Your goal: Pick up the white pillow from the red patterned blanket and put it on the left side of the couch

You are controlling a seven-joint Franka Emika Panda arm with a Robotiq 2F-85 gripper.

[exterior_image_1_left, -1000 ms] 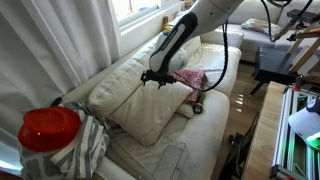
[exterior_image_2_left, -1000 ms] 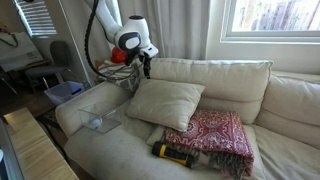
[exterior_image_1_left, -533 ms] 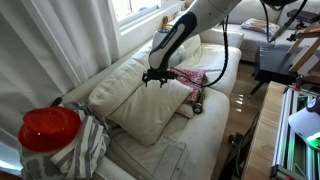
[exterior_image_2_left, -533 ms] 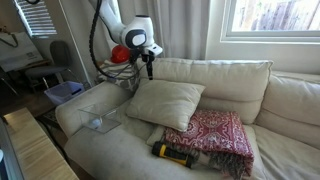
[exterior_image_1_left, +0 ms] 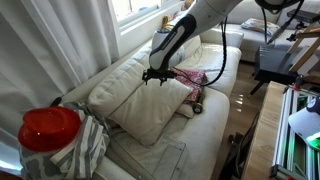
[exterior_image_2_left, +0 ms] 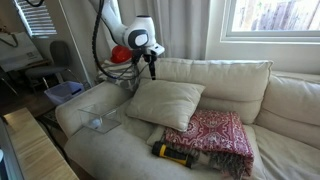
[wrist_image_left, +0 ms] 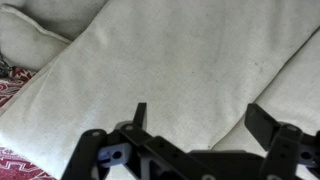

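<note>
My open gripper lowers onto the white pillow's upper corner below it next and closes, since the pillow's fabric already shows between my fingers.
The white pillow leans against the couch's back cushions, beside the red patterned blanket; it also shows in the exterior view from the armrest end and fills the wrist view. The blanket lies on the seat, and a strip of it shows at the left edge of the wrist view. My gripper hangs open and empty above the pillow's upper corner, also visible in the exterior view and in the wrist view.
A yellow-black object lies on the seat in front of the blanket. A clear plastic box sits at the seat's end. A shiny red round object rests on a striped cloth on the armrest. A window is behind.
The gripper has moved slightly sideways above the pillow. The pillow and blanket have not moved.
</note>
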